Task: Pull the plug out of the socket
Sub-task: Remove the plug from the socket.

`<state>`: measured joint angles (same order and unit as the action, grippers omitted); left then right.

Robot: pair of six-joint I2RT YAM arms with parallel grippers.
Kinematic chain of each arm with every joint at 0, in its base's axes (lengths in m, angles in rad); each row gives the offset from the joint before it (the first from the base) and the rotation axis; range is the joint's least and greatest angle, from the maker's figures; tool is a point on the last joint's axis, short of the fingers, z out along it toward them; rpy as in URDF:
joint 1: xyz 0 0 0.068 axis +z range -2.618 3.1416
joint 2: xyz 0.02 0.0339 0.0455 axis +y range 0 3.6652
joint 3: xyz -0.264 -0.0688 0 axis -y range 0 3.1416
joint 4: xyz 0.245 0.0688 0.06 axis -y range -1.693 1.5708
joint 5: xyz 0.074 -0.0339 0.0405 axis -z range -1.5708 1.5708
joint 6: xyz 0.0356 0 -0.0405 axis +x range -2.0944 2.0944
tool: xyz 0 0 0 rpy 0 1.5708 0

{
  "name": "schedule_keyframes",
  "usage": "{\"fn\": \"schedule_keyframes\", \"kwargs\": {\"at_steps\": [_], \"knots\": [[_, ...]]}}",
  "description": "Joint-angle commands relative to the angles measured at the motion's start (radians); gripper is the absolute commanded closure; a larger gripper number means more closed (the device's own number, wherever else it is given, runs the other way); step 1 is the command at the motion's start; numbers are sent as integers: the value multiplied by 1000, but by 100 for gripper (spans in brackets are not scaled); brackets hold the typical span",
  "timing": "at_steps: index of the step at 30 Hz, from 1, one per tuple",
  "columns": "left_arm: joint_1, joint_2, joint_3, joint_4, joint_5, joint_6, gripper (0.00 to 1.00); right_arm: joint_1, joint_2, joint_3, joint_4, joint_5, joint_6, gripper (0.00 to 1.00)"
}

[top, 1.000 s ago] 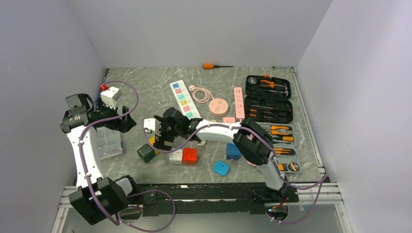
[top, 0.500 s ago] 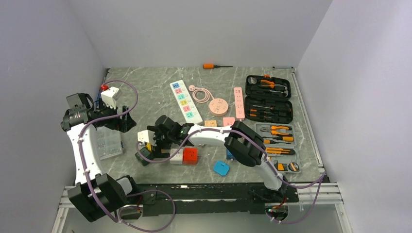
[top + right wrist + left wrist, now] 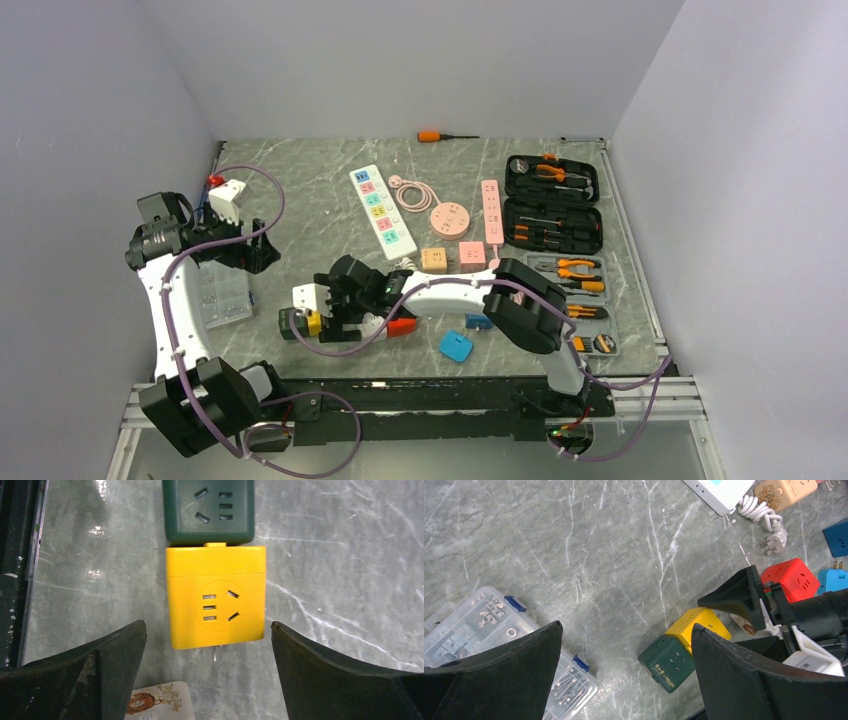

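The robot's right gripper will next shift toward the green cube [image 3: 667, 662] and come down around the sides of the yellow cube, since its open fingers are by the yellow cube's prong end.
A yellow cube plug [image 3: 215, 597] is joined end to end with a dark green cube socket [image 3: 208, 511] on the marble table. Bare prongs stick out of the yellow cube's near side. My right gripper [image 3: 208, 623] is open and hovers just above the yellow cube, with one jaw on each side and touching nothing. The pair lies near the front left in the top view: green [image 3: 292, 324], yellow [image 3: 314, 322], right gripper [image 3: 330, 322]. My left gripper [image 3: 626, 625] is open and empty. It is high above the table and looks down on the green cube [image 3: 667, 662] and the yellow cube [image 3: 698, 627].
A clear parts box [image 3: 222, 295] lies under the left arm. A sticker-marked white cube [image 3: 157, 700] and a red cube [image 3: 402, 325] sit by the right gripper. Blue cubes [image 3: 456, 346], a white power strip [image 3: 381, 208], a pink round socket [image 3: 450, 218] and open tool cases [image 3: 553, 205] lie farther right.
My right gripper has moved a little toward the front and come down over the yellow cube. The cube pair has shifted a little. The left arm has barely moved.
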<state>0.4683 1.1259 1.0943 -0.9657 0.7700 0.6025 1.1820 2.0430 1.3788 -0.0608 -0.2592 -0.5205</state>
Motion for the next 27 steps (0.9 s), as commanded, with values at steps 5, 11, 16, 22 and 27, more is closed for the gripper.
{"fn": "schedule_keyframes", "kwargs": {"at_steps": [5,11,16,22,27], "knots": [[6,-22,19,-22,13,41,1,-6,-10,120,0,-46,13,0],[8,-21,13,-32,6,61,1,-23,62,202,-31,-141,0,0],[16,-5,37,-52,37,63,1,-29,94,209,-47,-202,1,0],[29,16,59,-58,64,55,1,-32,92,145,-1,-202,23,0],[28,30,75,-78,79,51,1,-40,121,142,35,-181,36,0]]}}
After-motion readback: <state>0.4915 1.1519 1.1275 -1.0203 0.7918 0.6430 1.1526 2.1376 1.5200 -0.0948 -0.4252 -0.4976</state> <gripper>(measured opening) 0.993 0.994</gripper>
